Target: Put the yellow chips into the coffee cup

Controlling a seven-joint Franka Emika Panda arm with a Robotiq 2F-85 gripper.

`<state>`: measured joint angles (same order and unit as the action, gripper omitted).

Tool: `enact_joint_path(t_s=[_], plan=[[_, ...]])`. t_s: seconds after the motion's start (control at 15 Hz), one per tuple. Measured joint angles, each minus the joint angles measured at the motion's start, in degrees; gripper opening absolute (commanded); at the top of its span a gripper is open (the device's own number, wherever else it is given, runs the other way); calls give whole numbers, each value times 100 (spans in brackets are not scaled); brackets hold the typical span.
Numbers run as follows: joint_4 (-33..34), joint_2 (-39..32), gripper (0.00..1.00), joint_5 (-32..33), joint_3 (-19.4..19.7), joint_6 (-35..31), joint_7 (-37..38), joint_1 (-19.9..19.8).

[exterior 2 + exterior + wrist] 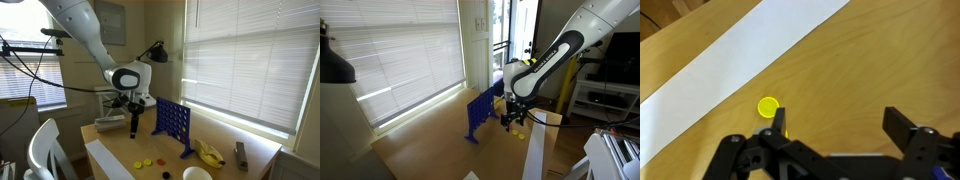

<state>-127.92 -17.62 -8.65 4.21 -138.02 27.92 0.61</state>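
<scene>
My gripper shifts toward the left in the wrist view next and lowers to the yellow chip by the red disc (521, 137) (768, 107), since my fingers span bare wood.
In the wrist view one yellow chip (768, 107), a small flat disc, lies on the wooden table just outside my left finger. My gripper (840, 125) is open and empty, its fingers wide apart above bare wood. In both exterior views the gripper (133, 128) (510, 118) points down next to the blue rack (172, 122). A yellow chip (147, 163) (138, 166) lies on the table near the front with a red disc beside it. The coffee cup (197, 174), pale and whitish, stands at the bottom edge, apart from the gripper.
A white paper strip (740, 60) runs diagonally across the table beside the chip; it also shows in an exterior view (535, 150). A banana (208, 152) and a dark object (241, 153) lie past the rack. Window blinds stand behind the table.
</scene>
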Motion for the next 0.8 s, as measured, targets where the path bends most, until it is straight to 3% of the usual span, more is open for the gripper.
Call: enact_joint_path(t_s=[0.4,0.8], plan=[[-226,-549,100,1015,625,-1062,829,259],[-251,-1173,100,1127,1035,-2199,1129,471]])
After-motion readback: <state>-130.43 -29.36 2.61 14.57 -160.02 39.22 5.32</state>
